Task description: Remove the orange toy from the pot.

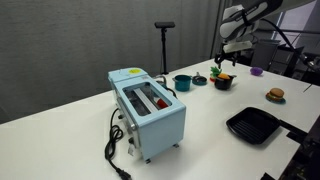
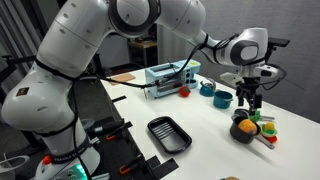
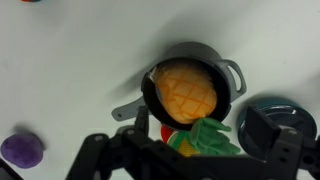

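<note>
The orange toy (image 3: 185, 90) lies below my open fingers, so my gripper moves down past the pot's rim onto the toy's end by the green leaves next.
The orange toy (image 3: 185, 90), roundish with a criss-cross surface, lies inside a small black pot (image 3: 228, 80) with a handle. It also shows in both exterior views (image 1: 223, 77) (image 2: 245, 126), as does the pot (image 1: 222, 85) (image 2: 240, 136). My gripper (image 3: 200, 150) hangs above the pot with its fingers apart and nothing between them. It shows above the pot in both exterior views (image 1: 222, 60) (image 2: 248, 102). A green leafy toy with red and yellow parts (image 3: 208, 135) lies against the pot's far side.
A teal pot (image 1: 182, 82) (image 2: 223, 98) stands close to the black pot. A pale blue toaster (image 1: 148, 110) (image 2: 165, 78) stands further off. A black grill tray (image 1: 255, 125) (image 2: 168, 135), a burger-like toy (image 1: 275, 95) and a purple object (image 3: 20, 150) are also on the white table.
</note>
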`<state>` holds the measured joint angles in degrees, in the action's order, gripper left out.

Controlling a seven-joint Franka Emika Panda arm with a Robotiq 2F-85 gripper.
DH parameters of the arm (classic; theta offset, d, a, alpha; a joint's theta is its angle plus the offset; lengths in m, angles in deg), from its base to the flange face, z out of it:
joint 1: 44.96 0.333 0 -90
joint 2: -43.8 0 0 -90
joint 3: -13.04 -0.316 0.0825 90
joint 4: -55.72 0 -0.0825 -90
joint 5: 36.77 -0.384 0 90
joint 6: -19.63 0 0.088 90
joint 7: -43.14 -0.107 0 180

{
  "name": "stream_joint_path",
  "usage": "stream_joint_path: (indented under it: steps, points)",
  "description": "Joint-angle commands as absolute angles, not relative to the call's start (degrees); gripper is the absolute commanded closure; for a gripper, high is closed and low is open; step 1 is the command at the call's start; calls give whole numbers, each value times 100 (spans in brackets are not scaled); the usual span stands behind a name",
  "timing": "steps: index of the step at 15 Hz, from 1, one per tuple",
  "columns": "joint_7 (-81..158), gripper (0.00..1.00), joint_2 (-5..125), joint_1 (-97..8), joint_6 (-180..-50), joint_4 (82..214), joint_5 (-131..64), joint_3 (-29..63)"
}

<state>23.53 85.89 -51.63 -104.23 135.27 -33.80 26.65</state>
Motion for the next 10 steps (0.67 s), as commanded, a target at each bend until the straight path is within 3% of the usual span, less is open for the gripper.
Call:
stream_joint_path:
  steps: [1, 10]
  points:
    - [2198, 0, 9325, -5159, -9954, 12422, -3217, 2712]
    - [2256, 0, 10009, -5218, -9405, 11712, -3005, 2861]
